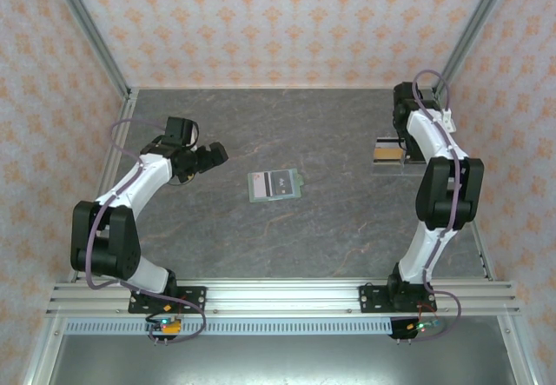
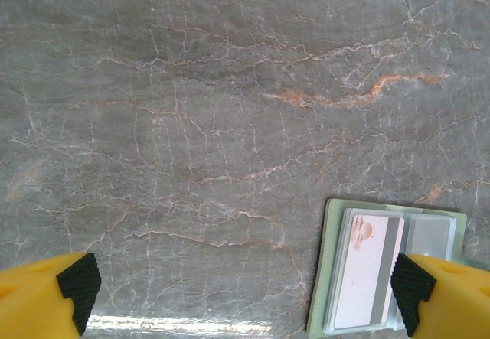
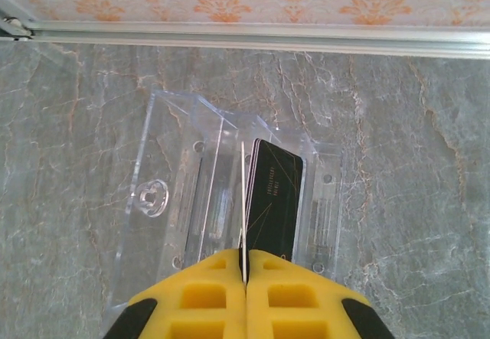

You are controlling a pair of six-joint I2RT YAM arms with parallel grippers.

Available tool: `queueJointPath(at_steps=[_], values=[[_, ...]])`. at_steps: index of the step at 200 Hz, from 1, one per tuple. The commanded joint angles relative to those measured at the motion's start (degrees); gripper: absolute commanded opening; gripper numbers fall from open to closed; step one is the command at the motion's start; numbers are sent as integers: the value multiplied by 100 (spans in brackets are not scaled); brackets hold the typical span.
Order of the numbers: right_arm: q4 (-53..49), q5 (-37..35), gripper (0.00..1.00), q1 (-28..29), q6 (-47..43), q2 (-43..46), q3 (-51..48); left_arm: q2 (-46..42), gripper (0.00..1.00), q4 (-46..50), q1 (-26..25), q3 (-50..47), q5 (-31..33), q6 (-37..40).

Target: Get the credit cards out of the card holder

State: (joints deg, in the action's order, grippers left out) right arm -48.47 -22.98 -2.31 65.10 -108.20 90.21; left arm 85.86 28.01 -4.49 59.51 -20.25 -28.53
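Note:
My right gripper moves across the black card [image 3: 277, 197] next, then lowers the thin card and lets go of it.
The sage-green card holder [image 1: 274, 185] lies open and flat in the middle of the table. In the left wrist view the holder [image 2: 329, 278] sits at the lower right, with a pale credit card [image 2: 366, 274] with a grey stripe under its clear pocket. My left gripper [image 2: 245, 297] is open, to the left of the holder; its right fingertip [image 2: 413, 291] overlaps the holder's edge. My right gripper [image 3: 245, 266] is shut on a thin card [image 3: 243, 193] seen edge-on, over a clear plastic stand [image 3: 172, 201]. A black card [image 3: 277, 197] stands upright in that stand, right beside the held one.
The clear stand [image 1: 388, 161] sits at the back right of the marble table, close to the right wall rail [image 3: 245, 37]. Bare tabletop [image 2: 191, 125] lies between the holder and the left arm. Patterned walls enclose the table on three sides.

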Motion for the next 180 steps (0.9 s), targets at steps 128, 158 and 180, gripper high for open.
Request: queueJointPath(at_steps=[128,158,180], values=[[-195,473,0,-415,510,-701,289,34,100,45,28,105,-127,15],[-115,556,0,-425,446,-790,320,68,100,69,27,127,-135,8],[-59,699,7,-435,325,-876,398,45,100,64,32,114,-144,-2]])
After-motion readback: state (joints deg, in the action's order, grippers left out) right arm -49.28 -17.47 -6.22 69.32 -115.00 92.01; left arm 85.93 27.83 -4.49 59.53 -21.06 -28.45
